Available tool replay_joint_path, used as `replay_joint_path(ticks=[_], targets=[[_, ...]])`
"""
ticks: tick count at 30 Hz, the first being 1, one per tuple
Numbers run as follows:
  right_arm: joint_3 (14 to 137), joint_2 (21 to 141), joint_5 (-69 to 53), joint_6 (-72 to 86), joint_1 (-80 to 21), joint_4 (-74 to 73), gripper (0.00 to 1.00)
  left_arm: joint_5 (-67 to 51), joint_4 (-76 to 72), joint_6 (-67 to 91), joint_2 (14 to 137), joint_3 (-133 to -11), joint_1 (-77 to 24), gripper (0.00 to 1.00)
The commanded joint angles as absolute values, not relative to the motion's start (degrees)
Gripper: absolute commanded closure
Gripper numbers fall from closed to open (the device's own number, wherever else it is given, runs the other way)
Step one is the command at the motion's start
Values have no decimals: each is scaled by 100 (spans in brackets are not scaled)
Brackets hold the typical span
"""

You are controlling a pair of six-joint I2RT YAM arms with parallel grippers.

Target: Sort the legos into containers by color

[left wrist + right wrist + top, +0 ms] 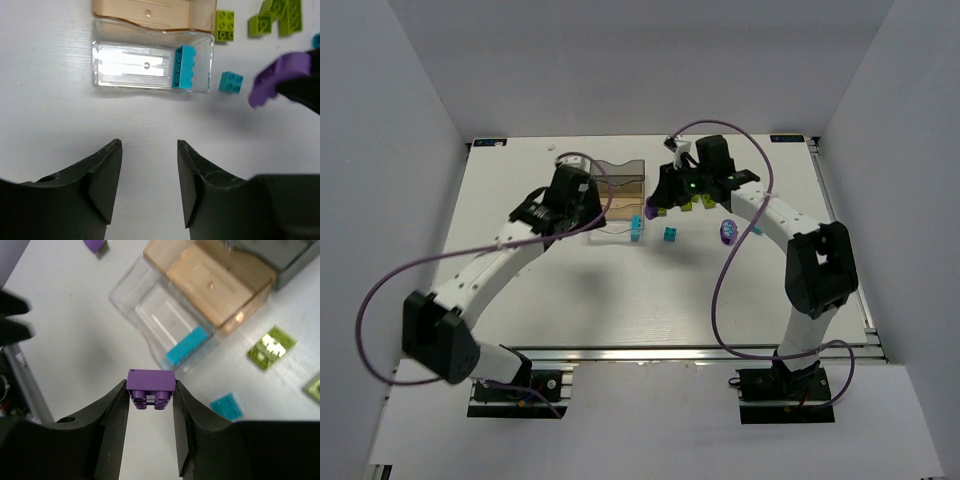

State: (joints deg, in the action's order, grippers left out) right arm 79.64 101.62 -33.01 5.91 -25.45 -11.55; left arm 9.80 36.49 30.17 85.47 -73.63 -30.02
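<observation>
My right gripper shifts outward and to the left in the top view next, to get the purple lego over the amber container [215, 282]. That one is empty, while the clear one holds cyan.
My right gripper [150, 386] is shut on a purple lego [150, 379] and holds it above the table, just off the clear container [145, 310]. That container holds one cyan lego [186, 345]. The amber container [215, 282] and the grey one [280, 255] lie beyond it in a row. My left gripper [149, 143] hangs open with nothing in it, over bare table in front of the clear container [105, 62]. A loose cyan lego [231, 82] and lime legos [225, 25] lie to the right of the containers.
A rounded purple lego [727, 231] lies on the table under the right arm's forearm. Another purple piece [94, 244] shows at the top edge of the right wrist view. White walls close in the table [620, 300] on three sides.
</observation>
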Motion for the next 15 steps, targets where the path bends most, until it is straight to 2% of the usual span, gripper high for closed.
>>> replay_joint_path(ticks=[1, 3, 6, 15], targets=[[8796, 10625, -2770, 457, -2786, -659, 100, 1353, 3463, 3647, 7569, -6585, -2927, 41], [9043, 10949, -2611, 413, -2908, -511, 100, 1450, 3506, 3927, 7218, -6057, -2918, 36], [9228, 11249, -2277, 317, -3049, -64, 100, 1590, 3586, 4305, 6619, -5548, -2892, 35], [9861, 12023, -1336, 71, -3138, 694, 85, 2048, 4007, 4965, 5520, -4913, -2874, 29]])
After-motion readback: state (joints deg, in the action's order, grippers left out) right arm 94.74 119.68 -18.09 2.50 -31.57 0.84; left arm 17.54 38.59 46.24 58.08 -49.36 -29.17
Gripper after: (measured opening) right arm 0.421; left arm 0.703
